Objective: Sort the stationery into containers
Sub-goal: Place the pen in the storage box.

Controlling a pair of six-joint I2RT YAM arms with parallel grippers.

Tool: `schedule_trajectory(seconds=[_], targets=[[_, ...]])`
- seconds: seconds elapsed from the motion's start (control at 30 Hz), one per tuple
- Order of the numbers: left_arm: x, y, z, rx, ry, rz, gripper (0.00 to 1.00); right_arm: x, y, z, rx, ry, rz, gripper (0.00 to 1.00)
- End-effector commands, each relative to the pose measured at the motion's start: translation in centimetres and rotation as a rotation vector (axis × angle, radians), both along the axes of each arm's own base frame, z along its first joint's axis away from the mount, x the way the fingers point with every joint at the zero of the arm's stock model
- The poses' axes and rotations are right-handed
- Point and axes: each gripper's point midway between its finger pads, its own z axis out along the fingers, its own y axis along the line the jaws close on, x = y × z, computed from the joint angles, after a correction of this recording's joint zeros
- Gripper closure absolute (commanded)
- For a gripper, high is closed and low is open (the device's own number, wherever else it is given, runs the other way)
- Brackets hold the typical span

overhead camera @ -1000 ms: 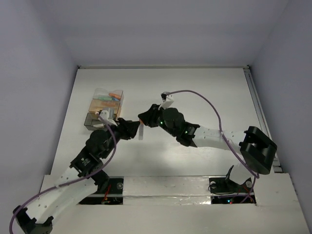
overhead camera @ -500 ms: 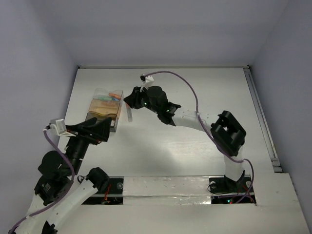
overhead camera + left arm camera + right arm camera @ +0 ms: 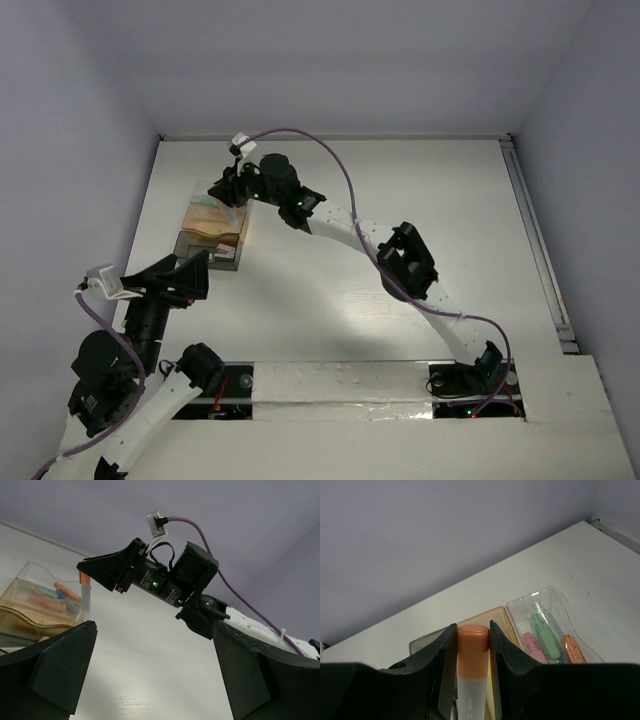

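The upright highlighter still hangs above the box, and the box's tan section (image 3: 210, 216) (image 3: 494, 618) lies below my right gripper. The highlighter goes down into it next, and my right gripper releases it.
My right gripper (image 3: 473, 630) is shut on a highlighter (image 3: 472, 650) with an orange cap and a frosted white body, held upright. It hangs over the containers (image 3: 205, 225), a small box with a clear compartment (image 3: 555, 602), a tan one (image 3: 497, 617) and a grey one (image 3: 425, 641). Green (image 3: 546, 632), pink (image 3: 532, 645) and orange (image 3: 571, 649) stationery pieces lie in the clear compartment. My left gripper (image 3: 152, 630) stands wide open and empty, near the box's front side (image 3: 190, 272). From there the highlighter (image 3: 86, 592) shows just above the box (image 3: 30, 615).
The right arm (image 3: 400, 260) stretches diagonally across the table from its base to the box at the far left. The white table (image 3: 400, 190) ends in walls at the back and both sides, with a rail (image 3: 535, 240) along its right edge.
The left gripper let go of the highlighter, opened wide and drew back to the left. The right arm carried the highlighter from the table's middle to over the containers.
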Motion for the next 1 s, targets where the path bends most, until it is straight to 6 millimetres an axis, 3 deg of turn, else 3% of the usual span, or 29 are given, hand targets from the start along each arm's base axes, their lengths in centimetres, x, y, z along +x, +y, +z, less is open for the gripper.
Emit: schedule_trajectory(seconds=[0.0,0.07,0.23,0.5,0.6,0.7,0.73,0.93,0.97], targets=[[-0.1,0.5,0.5,-0.01,-0.025,0.02,0.01,-0.4,1.7,-0.6,-0.023,-0.085,0.068,1.0],[-0.1,0.5,0.5,-0.007,-0.029,0.018,0.01,0.1,2.0,-0.2,-0.01,-0.115,0.059,1.0],[-0.2,0.4,0.6,0.0,-0.034,0.011,0.01,1.1,2.6,-2.0,-0.011,-0.129,0.039,1.0],[-0.1,0.5,0.7,0.005,-0.039,0.019,0.01,0.4,3.2,-3.3,0.006,-0.116,0.088,0.99],[-0.1,0.4,0.7,0.007,-0.04,0.016,0.01,-0.1,3.0,-3.3,0.002,-0.111,0.106,0.86],[0.0,0.5,0.6,0.011,-0.037,0.026,0.01,-0.8,2.8,-3.3,0.008,-0.103,0.133,0.64],[0.1,0.6,0.6,0.012,-0.036,0.035,0.01,-1.7,3.1,-2.2,0.018,-0.112,0.147,0.52],[0.2,0.9,0.6,0.008,-0.034,0.058,0.01,-3.0,2.7,0.0,0.029,-0.127,0.159,0.22],[0.1,1.0,0.7,0.006,-0.035,0.061,0.01,-3.3,2.3,2.3,0.065,-0.152,0.156,0.2]])
